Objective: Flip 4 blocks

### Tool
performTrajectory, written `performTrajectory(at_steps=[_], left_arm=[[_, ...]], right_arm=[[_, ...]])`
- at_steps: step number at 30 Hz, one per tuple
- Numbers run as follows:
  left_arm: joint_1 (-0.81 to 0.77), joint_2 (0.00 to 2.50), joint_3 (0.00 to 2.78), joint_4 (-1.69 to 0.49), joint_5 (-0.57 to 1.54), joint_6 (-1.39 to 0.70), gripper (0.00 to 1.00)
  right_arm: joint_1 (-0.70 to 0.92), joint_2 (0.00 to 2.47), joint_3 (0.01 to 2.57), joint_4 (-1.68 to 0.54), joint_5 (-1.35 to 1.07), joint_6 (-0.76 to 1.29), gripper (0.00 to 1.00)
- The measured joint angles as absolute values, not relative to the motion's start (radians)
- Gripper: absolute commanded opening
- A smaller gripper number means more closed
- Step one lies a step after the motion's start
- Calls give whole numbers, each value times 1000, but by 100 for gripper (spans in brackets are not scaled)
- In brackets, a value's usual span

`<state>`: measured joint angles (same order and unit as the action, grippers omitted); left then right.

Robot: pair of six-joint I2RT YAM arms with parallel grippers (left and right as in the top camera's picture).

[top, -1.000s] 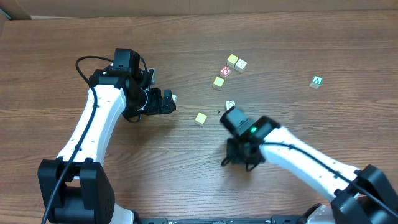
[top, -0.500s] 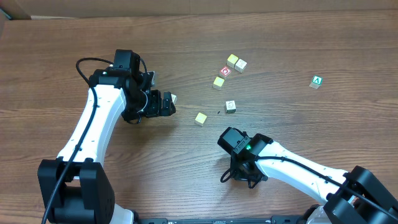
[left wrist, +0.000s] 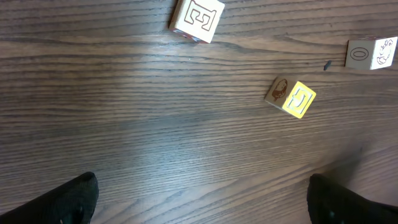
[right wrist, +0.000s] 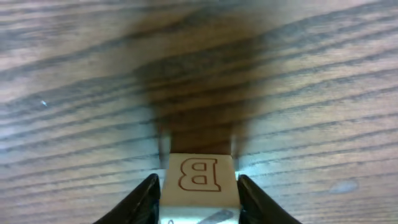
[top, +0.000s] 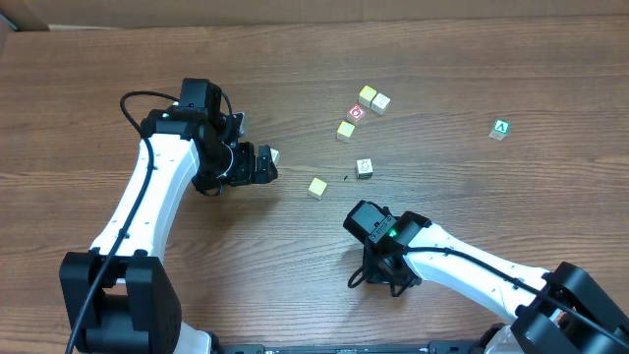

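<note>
The yellow block (top: 317, 188) (left wrist: 290, 97) lies at an angle to the left gripper's fingers, so the left gripper should move down around it with a turn and toward the right in the overhead view.
My right gripper (top: 378, 273) points down at the table near the front edge. In the right wrist view its fingers (right wrist: 151, 196) stand against both sides of a cream block (right wrist: 199, 177) with a brown "B" on its side, low over the wood. Other blocks lie apart: a white one (top: 364, 167) (left wrist: 371, 53), a yellow one (top: 316, 187) (left wrist: 293, 98), and four more (top: 367, 94) (top: 380, 102) (top: 346, 129) further back. A cream block (left wrist: 198, 18) shows at the top of the left wrist view. My left gripper (top: 263, 162) (left wrist: 202, 196) is wide open over bare wood, holding nothing.
A cube with a red ring (top: 356, 112) sits among the far blocks. A green cube with a white "A" (top: 501, 128) lies alone at the far right. The wooden table (top: 197, 285) ends at a pale wall along the back.
The right arm has pulled back from beside the white block toward the front edge, uncovering that block. It has held still for the last half second. The left arm has not moved.
</note>
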<state>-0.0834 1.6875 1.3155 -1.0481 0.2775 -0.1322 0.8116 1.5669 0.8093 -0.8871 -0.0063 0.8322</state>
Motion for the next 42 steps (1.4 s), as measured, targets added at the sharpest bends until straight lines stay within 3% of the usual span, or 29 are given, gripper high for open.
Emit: performTrajectory(at_steps=[10,15,16,17,18,25,28,32,34,35,39,42], left_arm=[[-83,1687,1316,-1048,278,-132,100],[-83,1687,1316,-1048,278,-132,100],[-83,1687,1316,-1047,277,-132,100],[-83,1687,1316,-1047,278,-132,100],[-83,1687,1316,-1043,277,-132,100],[-84,1687,1316,-1024,299,-120,98],[-106,1688,1316,-1008,334,-78,93],[-218,1723,1316,-960,345,-31,73],[-284,1760,1316,-933,333,-13,86],[-306,1773,1316,-922,326,-7,86],[-389,1842,1316,-867,294,31,85],[-424,1885,1316,-828,255,46,73]], right_arm=[[810,1567,826,-910,15,834,57],[765,1567,962,-1023,56,823,61],[750,1567,1012,-1047,64,817,65],[738,1568,1053,-1066,67,812,91],[724,1568,1106,-1094,74,809,100],[645,1565,1439,-1271,81,796,100],[609,1559,1496,-1319,64,787,100],[536,1524,1507,-1371,40,781,100],[501,1491,1507,-1395,28,774,100],[492,1480,1507,-1401,25,772,100],[464,1399,1507,-1428,11,751,100],[464,1351,1507,-1443,3,743,100]])
